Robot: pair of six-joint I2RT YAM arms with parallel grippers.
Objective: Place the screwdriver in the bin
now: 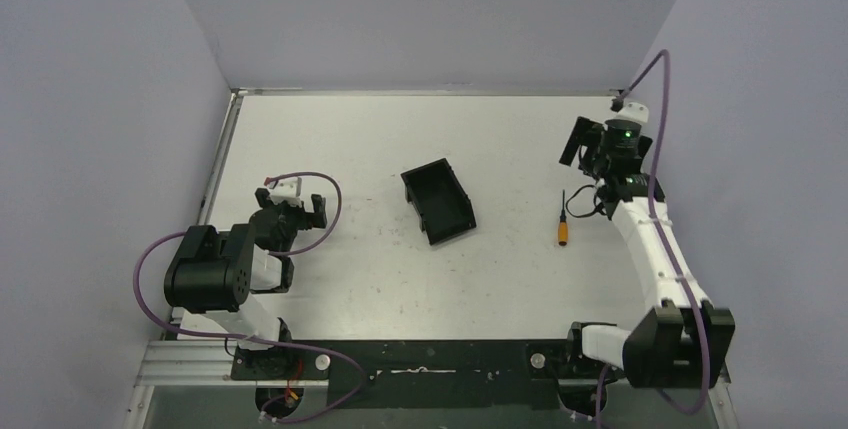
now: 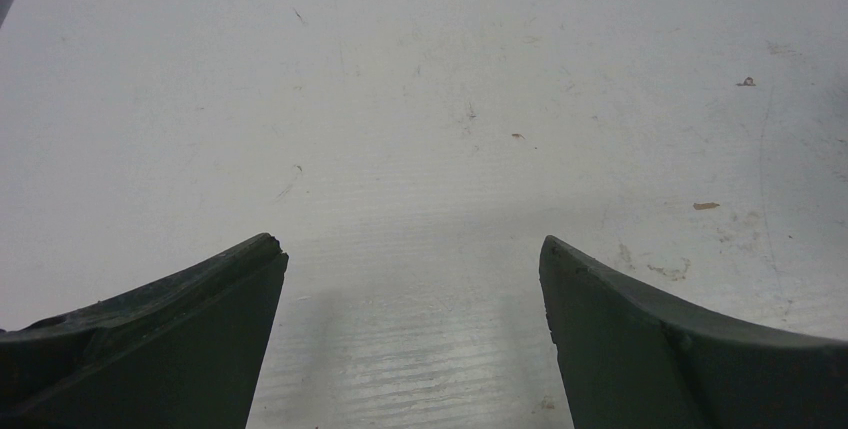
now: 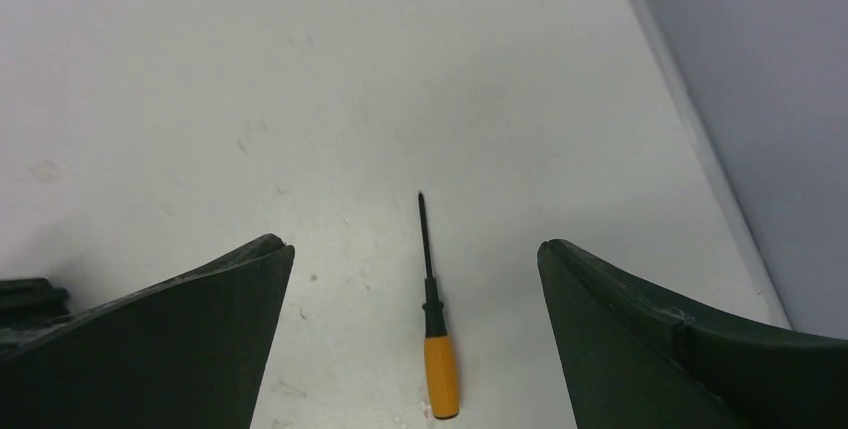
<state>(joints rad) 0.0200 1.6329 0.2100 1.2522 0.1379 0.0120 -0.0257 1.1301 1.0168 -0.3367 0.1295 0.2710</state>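
Observation:
The screwdriver lies on the table, well below the open fingers of my right gripper, so next I will move that gripper down and back to close on the black collar [image 1: 563,218] [image 3: 434,319] beside the orange handle.
The screwdriver [image 1: 564,221] lies flat on the white table at the right, orange handle toward the near edge and thin black shaft pointing away. In the right wrist view the screwdriver [image 3: 437,339] lies on the table between and below my two fingers, touched by neither. My right gripper [image 1: 588,154] [image 3: 415,249] hovers open just beyond the shaft's tip. The black bin [image 1: 413,201] stands empty mid-table, well left of the screwdriver. My left gripper [image 1: 291,204] [image 2: 413,244] is open over bare table at the left, holding nothing.
The white table [image 1: 350,139] is ringed by grey walls at the back and both sides; the right wall [image 3: 740,99] runs close beside the screwdriver. Purple cables loop off both arms. Small scuffs mark the tabletop.

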